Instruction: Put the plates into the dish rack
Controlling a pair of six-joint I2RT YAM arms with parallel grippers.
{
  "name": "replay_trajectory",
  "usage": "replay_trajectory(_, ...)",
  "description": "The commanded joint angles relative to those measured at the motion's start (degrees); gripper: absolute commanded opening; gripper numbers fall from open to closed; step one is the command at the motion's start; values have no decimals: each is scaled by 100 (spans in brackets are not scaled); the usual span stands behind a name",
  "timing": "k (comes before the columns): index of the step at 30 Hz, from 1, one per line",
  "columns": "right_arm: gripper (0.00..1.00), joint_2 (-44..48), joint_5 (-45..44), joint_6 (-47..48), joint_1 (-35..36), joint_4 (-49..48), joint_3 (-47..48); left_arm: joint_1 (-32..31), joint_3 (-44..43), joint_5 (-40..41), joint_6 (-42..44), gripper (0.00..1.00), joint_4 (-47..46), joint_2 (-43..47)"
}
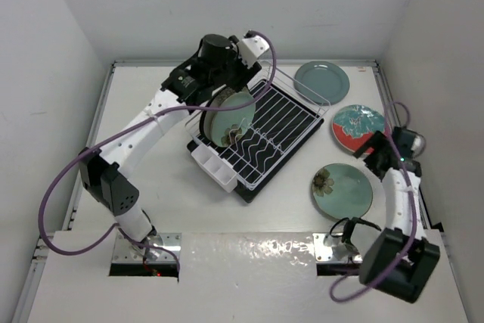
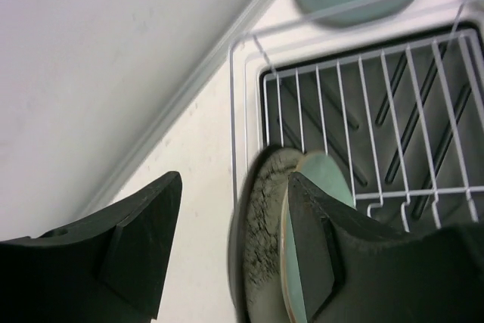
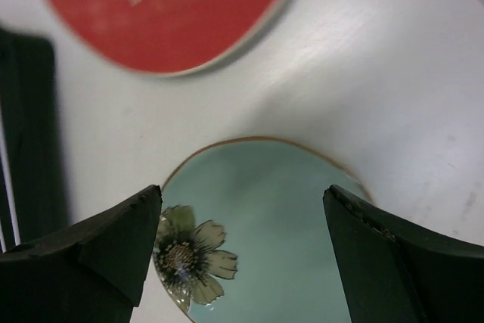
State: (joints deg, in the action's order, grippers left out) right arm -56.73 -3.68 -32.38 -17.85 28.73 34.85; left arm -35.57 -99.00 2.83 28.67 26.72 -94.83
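I need to move my right gripper down and back onto the pale green plate's wall-side rim (image 1: 370, 184) (image 3: 355, 177). The empty table there leaves room for a finger.
The white wire dish rack (image 1: 283, 122) stands mid-table on its black tray. Two plates stand on edge in it: a cream one with a dark rim (image 1: 220, 100) and a pale green one with a dark flower (image 1: 231, 122). My left gripper (image 1: 227, 87) is open right above them. In the left wrist view (image 2: 234, 240) the cream plate (image 2: 265, 247) sits between the jaws, and the green plate's edge (image 2: 291, 277) lies against the right finger (image 2: 321, 255). My right gripper (image 1: 376, 150) is open and empty above a second pale green flower plate (image 3: 280, 217).
A grey-teal plate (image 1: 321, 81) lies flat behind the rack. A red plate with teal flowers (image 1: 358, 128) lies to its right, near the right wall. The pale green flower plate (image 1: 342, 191) lies in front of it. The white cutlery box (image 1: 214, 164) is at the rack's near-left end.
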Motion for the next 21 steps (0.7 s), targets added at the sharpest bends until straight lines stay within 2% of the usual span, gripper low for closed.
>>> replay_trajectory(1, 86, -249, 1306, 223, -1226, 317, 57, 24, -628, -511, -150, 56, 201, 8)
replay_trajectory(2, 86, -338, 1544, 232, -1822, 317, -48, 24, -908, -564, -194, 56, 289, -18)
replay_trajectory(4, 85, -548, 1380, 232, -2020, 344, -233, 24, -1225, -801, -273, 56, 543, -36)
replay_trajectory(7, 85, -515, 1029, 250, -2021, 72, -540, 24, -1332, -951, -406, 56, 720, 86)
replay_trajectory(11, 84, -304, 843, 381, -2021, 1, -1075, 24, -1061, -986, -432, 56, 826, 263)
replay_trajectory(16, 83, -268, 746, 320, -2021, -614, -1867, 59, -788, -1003, -695, 56, 782, 333)
replay_trajectory(17, 81, -408, 738, 346, -2021, -701, -1955, 59, -796, -1082, -748, 56, 782, 325)
replay_trajectory(20, 65, -619, 1288, 303, -2021, -1052, -2139, 59, -840, -1171, -801, 56, 782, 351)
replay_trajectory(21, 54, -637, 1378, 259, -2021, -1097, -2184, 50, -840, -1162, -810, 56, 773, 342)
